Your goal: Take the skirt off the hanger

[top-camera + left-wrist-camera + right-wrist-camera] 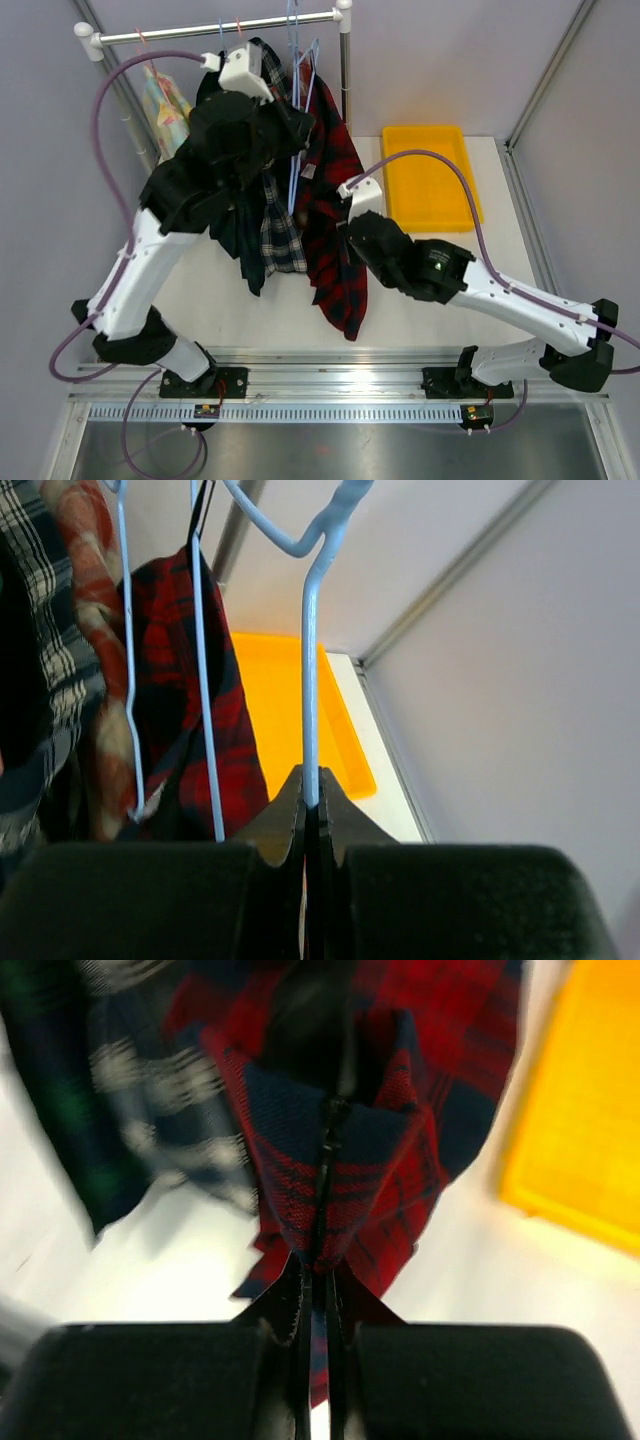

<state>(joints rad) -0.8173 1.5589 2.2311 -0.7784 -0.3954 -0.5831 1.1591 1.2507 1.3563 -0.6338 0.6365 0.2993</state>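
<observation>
The yellow tray (pixel 430 182) is outward and to the gripper's right in the top view. My right gripper moves outward next and lets go of the skirt (pixel 333 215) over it.
The red and dark plaid skirt (pixel 333 215) hangs from the light blue wire hanger (pixel 303 105) under the white rail. My left gripper (pixel 311 788) is shut on a straight wire of that hanger (pixel 309 670), high up near the rail. Lower down, my right gripper (pixel 320 1265) is shut on a fold of the skirt (pixel 340 1150), pinching the red plaid cloth between its fingertips. In the top view the right gripper (pixel 352 228) sits against the skirt's right side, and the left gripper's fingertips are hidden behind its own wrist.
A white clothes rail (pixel 215 30) crosses the back. A dark green plaid garment (pixel 268 235) hangs left of the skirt, and a pale patterned one (pixel 165 105) farther left. A yellow tray (pixel 430 175) lies on the table at the right.
</observation>
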